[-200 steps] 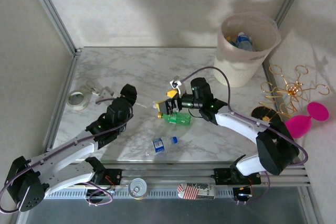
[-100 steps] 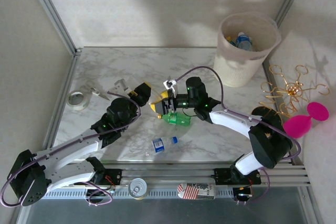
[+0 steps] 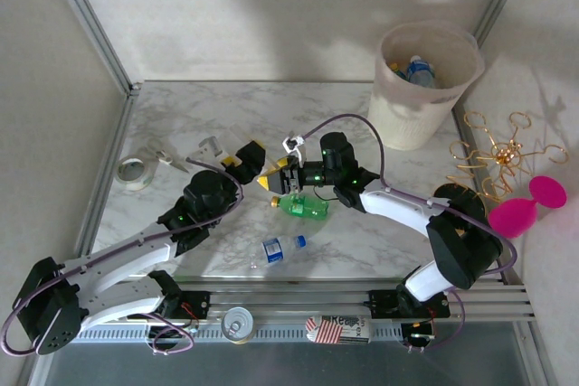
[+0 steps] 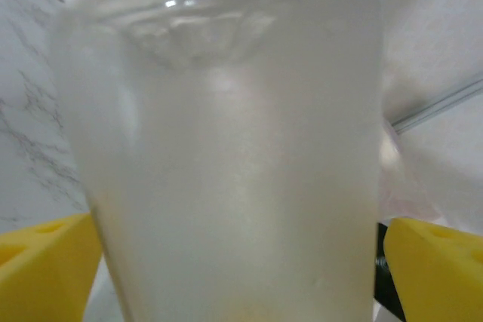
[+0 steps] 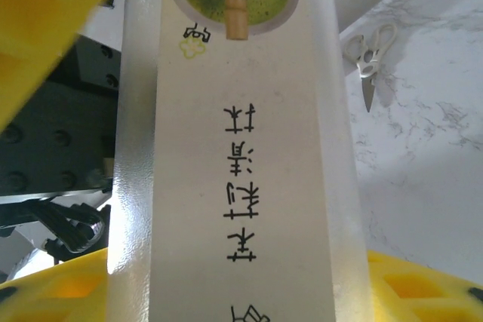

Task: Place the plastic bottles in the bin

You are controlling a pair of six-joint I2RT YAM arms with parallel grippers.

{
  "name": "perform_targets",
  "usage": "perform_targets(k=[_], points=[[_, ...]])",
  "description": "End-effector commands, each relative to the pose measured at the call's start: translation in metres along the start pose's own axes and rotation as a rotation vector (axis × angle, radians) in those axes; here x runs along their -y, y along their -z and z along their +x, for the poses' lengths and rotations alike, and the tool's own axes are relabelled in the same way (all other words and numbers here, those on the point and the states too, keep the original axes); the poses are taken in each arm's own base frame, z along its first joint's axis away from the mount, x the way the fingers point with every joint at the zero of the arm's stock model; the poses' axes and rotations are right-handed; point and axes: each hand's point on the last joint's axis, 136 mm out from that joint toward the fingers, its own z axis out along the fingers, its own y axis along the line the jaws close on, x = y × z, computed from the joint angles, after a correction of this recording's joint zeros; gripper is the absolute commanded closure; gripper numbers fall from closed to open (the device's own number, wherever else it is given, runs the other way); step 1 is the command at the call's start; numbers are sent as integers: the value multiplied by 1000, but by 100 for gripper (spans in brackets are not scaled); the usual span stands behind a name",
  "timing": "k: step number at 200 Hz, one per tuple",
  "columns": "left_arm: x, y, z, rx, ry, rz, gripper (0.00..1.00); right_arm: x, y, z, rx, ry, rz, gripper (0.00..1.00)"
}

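My right gripper needs to move up and swing outward over the cream bin's opening (image 3: 431, 59) next, to let go of the matcha bottle there, because other bottles are already in the bin.
A frosted white bottle (image 5: 241, 148) with a matcha label runs lengthways between my right gripper's (image 5: 238, 295) yellow pads (image 5: 423, 292), which are shut on it. The same bottle (image 4: 226, 171) stands between my left gripper's (image 4: 241, 269) spread pads (image 4: 438, 262), with a dark gap on its right side. Over the table's middle, my left gripper (image 3: 246, 155) and right gripper (image 3: 279, 180) meet tip to tip. A green bottle (image 3: 303, 208) and a clear blue-labelled bottle (image 3: 282, 247) lie on the marble below them. The cream bin (image 3: 425, 88) stands at the back right with bottles (image 3: 418, 70) inside.
A tape roll (image 3: 133, 172) and scissors (image 3: 167, 158) lie at the left of the table; the scissors (image 5: 367, 65) also appear beyond the held bottle. A gold wire stand (image 3: 498, 155) and pink goblet (image 3: 527, 205) sit right of the table. A can (image 3: 238, 323) rests on the front rail.
My left arm swung right and brought the white bottle to the right gripper. The right jaws closed on it and the left jaws spread apart.
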Motion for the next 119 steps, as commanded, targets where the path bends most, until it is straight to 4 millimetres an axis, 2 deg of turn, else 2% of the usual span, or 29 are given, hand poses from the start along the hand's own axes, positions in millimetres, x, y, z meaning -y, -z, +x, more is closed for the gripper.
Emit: perform_targets(k=[1, 16, 21, 52, 82, 119], points=[[4, 11, -21, 74, 10, 6, 1, 14, 0, -9, 12, 16, 76, 55], [-2, 22, -39, 140, 17, -22, 0, 25, 4, -11, 5, 7, 133, 55], [-6, 24, -43, 158, 20, -36, 1, 38, 13, -18, 20, 0, 175, 55], [-37, 47, -64, 261, 61, -114, 0, 69, 45, -44, 39, 32, 376, 55], [-78, 59, -57, 277, 140, -168, 0, 95, 95, -94, 89, 91, 623, 55], [-109, 65, -38, 245, 212, -188, 0, 111, 181, -170, 232, 158, 968, 54]])
